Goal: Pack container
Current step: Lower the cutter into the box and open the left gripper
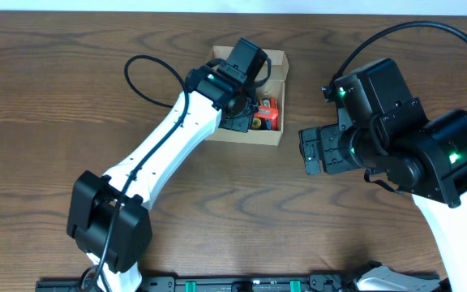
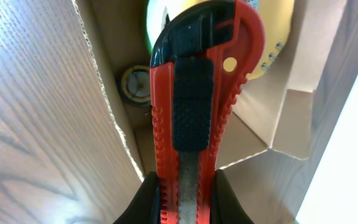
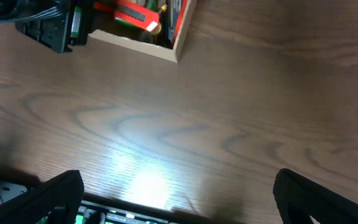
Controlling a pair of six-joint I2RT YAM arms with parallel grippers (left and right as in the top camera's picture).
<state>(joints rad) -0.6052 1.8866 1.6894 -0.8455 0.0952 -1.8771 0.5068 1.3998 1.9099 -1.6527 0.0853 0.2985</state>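
Observation:
My left gripper brings the red utility cutter down into the part inside the box's near side (image 1: pixel 258 128) (image 2: pixel 132 111) next and releases, since that part lies below it and shows clear.
The container, a brown cardboard box (image 1: pixel 284 61), stands open at the table's back centre. My left gripper (image 1: pixel 246 109) is over it and is shut on a red utility cutter with a black slider (image 2: pixel 194 106). The cutter's tip points down into the box (image 2: pixel 101 68). A tape roll (image 2: pixel 134 84) and a yellow thing (image 2: pixel 272 37) lie in the box. Red shows in the box beside the gripper (image 1: pixel 267 114), and also in the right wrist view (image 3: pixel 132 14). My right gripper (image 1: pixel 310 150) is open and empty above bare table (image 3: pixel 179 199), right of the box (image 3: pixel 166 51).
The box's flap (image 2: pixel 303 93) hangs open on its far side. The table's front edge has a black rail (image 3: pixel 135 211). The left arm's cable (image 1: pixel 140 73) loops left of the box.

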